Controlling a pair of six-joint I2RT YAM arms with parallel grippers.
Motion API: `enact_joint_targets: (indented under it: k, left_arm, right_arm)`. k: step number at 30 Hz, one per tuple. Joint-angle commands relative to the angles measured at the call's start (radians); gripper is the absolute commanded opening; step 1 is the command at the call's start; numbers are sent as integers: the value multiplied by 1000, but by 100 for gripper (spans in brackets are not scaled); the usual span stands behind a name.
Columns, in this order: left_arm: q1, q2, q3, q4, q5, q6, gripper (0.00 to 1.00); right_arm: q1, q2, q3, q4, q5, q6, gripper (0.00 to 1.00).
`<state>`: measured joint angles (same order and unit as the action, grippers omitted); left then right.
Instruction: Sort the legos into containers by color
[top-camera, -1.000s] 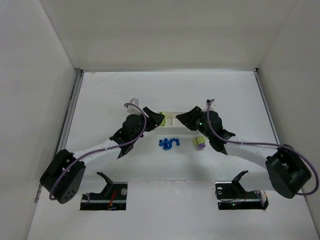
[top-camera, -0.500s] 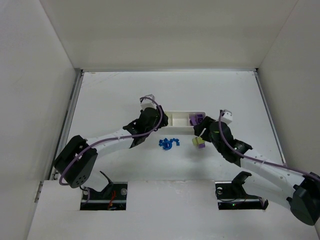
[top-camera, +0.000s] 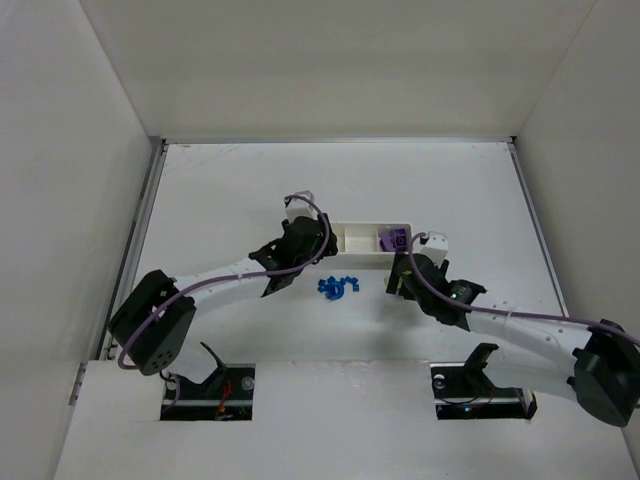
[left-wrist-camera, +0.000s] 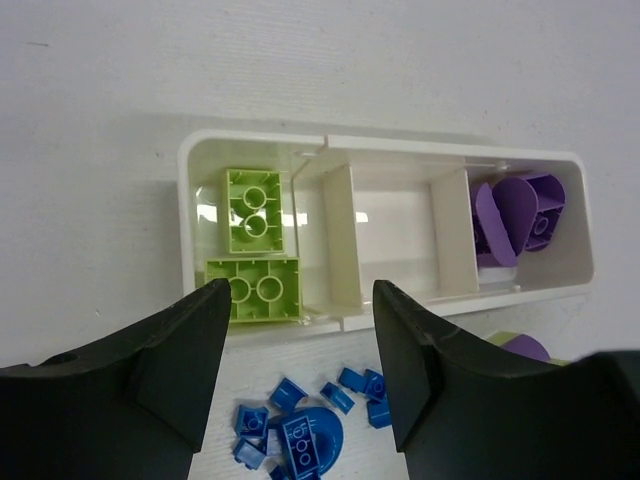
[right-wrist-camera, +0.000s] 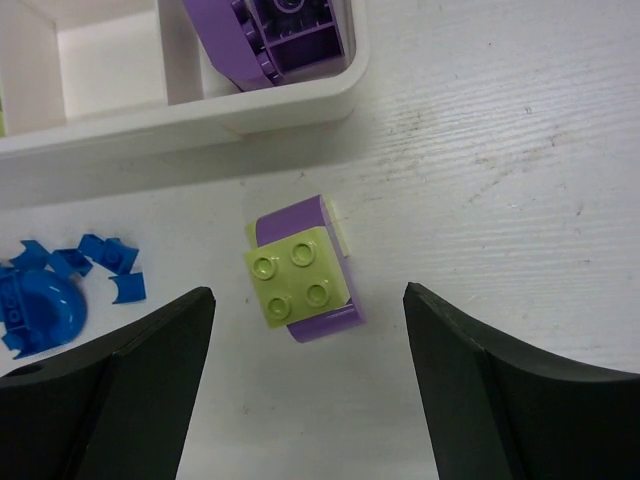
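Note:
Next, my right gripper lowers onto the yellow-green brick (right-wrist-camera: 298, 278) stacked on the purple one, a finger on either side, since it lies between the open fingers.
The white three-compartment tray (left-wrist-camera: 385, 148) holds two yellow-green legos (left-wrist-camera: 250, 210) in its left compartment and purple pieces (left-wrist-camera: 515, 215) in its right one; the middle one is bare. Several small blue legos (left-wrist-camera: 300, 430) lie on the table just in front of it. My left gripper (left-wrist-camera: 300, 295) hangs open above the tray's near wall and the blue pile (top-camera: 338, 287), holding nothing. A yellow-green brick stacked on a purple one (right-wrist-camera: 300, 270) lies on the table by the tray's right end. My right gripper (right-wrist-camera: 308, 295) stands wide open over it, not touching.
White walls enclose the table on three sides. The tray (top-camera: 360, 240) lies crosswise between the two gripper heads, left gripper (top-camera: 305, 245) at its left end, right gripper (top-camera: 400, 275) below its right end. In the right wrist view, blue pieces (right-wrist-camera: 50, 295) lie left of the two-tone brick.
My right gripper has opened wide and come down from the tray's right end to above the two-tone brick. My left gripper has spread a little and stayed by the tray's left end.

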<state>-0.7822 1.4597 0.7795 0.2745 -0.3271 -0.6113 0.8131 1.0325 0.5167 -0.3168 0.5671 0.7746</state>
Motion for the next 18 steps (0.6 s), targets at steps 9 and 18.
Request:
enact_joint_targets:
  k: [9,18]
  left_arm:
    - [-90,-197,-65,23,80,-84,46]
    - [-140,-226,-105,54,118,-114,46]
  right_arm:
    - [-30,176,83,74,-36,-80,65]
    - [-62,204,82,97,-47,-74,32]
